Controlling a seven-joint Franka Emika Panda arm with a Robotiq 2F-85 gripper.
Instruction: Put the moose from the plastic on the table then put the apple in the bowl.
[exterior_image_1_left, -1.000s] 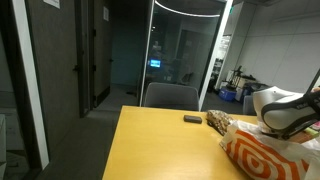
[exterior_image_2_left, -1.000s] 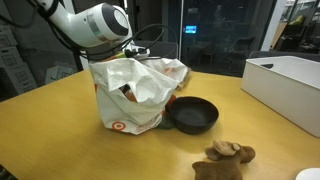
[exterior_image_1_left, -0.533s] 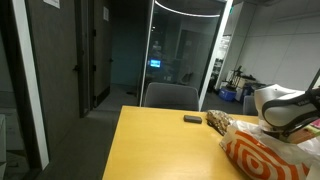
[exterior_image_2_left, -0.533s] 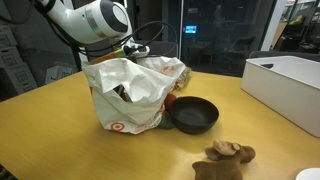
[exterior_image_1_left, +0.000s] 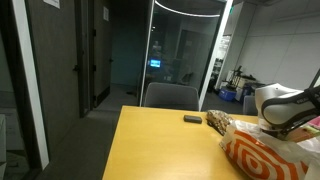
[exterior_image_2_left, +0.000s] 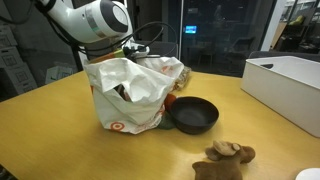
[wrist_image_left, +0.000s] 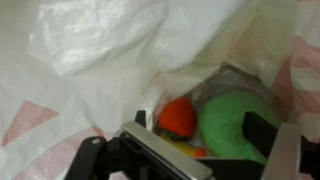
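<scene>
I will move my gripper to the right in the wrist view and lower it to straddle the green apple (wrist_image_left: 224, 120), which is on that side below it, under one gripper finger.
The white plastic bag with orange rings (exterior_image_2_left: 128, 98) stands on the light-wood table (exterior_image_2_left: 60, 140); it also shows in an exterior view (exterior_image_1_left: 262, 152). My gripper (wrist_image_left: 201, 124) is open and reaches down into the bag's mouth, with its fingers hidden in both exterior views. In the wrist view a round green fruit that looks like the apple (wrist_image_left: 238, 125) and a red-orange fruit (wrist_image_left: 178, 116) lie at the bag's bottom between my fingers. The brown plush moose (exterior_image_2_left: 227, 156) lies on the table. The black bowl (exterior_image_2_left: 192, 114) stands right beside the bag.
A white bin (exterior_image_2_left: 288, 85) stands at the table's far side. A brown speckled thing (exterior_image_1_left: 218, 122) and a small dark object (exterior_image_1_left: 192, 118) lie on the table beyond the bag. A chair (exterior_image_1_left: 171, 96) stands at the table's end.
The arm has shifted slightly up and sideways over the bag, and the bag's mouth has spread a little. The arm has moved only slightly in the last half second.
</scene>
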